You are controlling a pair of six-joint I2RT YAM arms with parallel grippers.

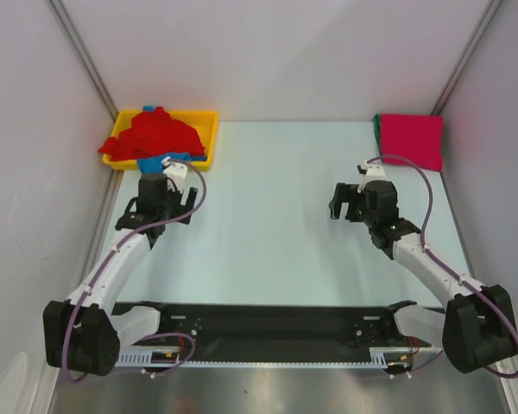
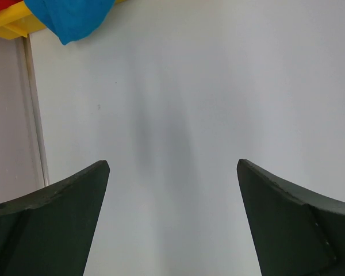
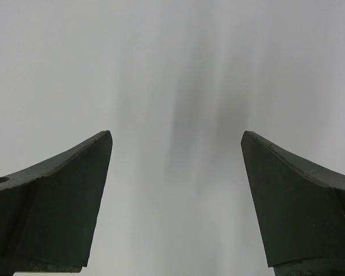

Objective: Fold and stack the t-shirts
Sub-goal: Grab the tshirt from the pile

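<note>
The t-shirt lies lower and farther outward than my left gripper. My left gripper needs to move outward next, past the tray's near rim, and down onto the red heap's middle (image 1: 160, 135).
A crumpled bright red t-shirt (image 1: 155, 134) lies heaped in the yellow tray (image 1: 205, 121) at the far left. A blue t-shirt (image 1: 174, 158) hangs over the tray's near rim and shows in the left wrist view (image 2: 75, 17). A folded magenta-pink t-shirt (image 1: 412, 140) lies at the far right, with a green edge (image 1: 378, 129) of another under it. My left gripper (image 1: 160, 205) (image 2: 173, 163) is open and empty over bare table, just short of the tray. My right gripper (image 1: 352, 200) (image 3: 176, 133) is open and empty over bare table, near the pink shirt.
White walls close in the table on the left, back and right. The tray's corner (image 2: 11, 26) shows at the top left of the left wrist view. A black base rail (image 1: 268, 323) runs along the near edge.
</note>
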